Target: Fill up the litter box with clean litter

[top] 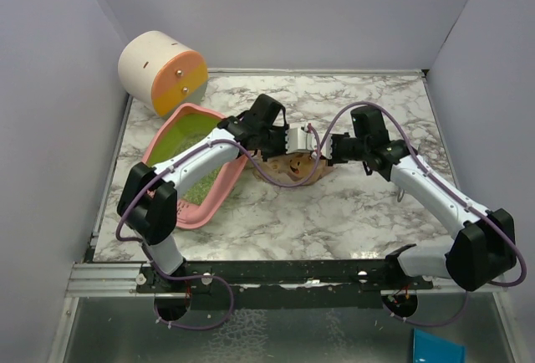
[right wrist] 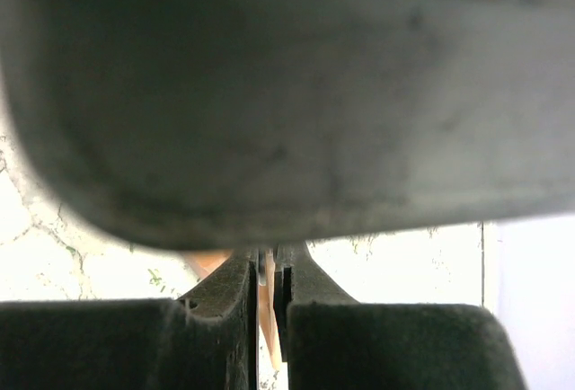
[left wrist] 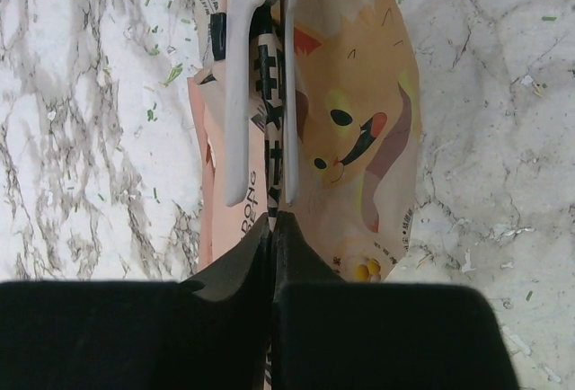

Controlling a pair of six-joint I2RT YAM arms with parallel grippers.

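Observation:
I should move my right gripper a little toward the litter box and let go of the white clip's end, as the clip straddles the bag's top edge (top: 302, 151).
The pink litter box (top: 216, 197) lies at the table's left, tilted, its lime-green bottom holding some greenish-grey clean litter (top: 201, 186); my left arm crosses over it. The tan cartoon-printed paper bag (top: 292, 167) hangs at mid-table. My left gripper (top: 288, 139) is shut on the bag's top edge; in the left wrist view the black jaws (left wrist: 273, 215) pinch the edge with the bag (left wrist: 355, 129) below. My right gripper (top: 328, 150) is shut on the same bag from the right; its wrist view shows an orange-tan sliver of the bag (right wrist: 268, 305) between the jaws (right wrist: 268, 255).
A cream-and-orange cylinder (top: 163, 70) stands at the back left corner. Grey walls enclose the marble table (top: 368, 204). Green litter bits (left wrist: 171, 74) lie scattered on the marble. A large blurred grey shape (right wrist: 287, 93) fills the upper right wrist view.

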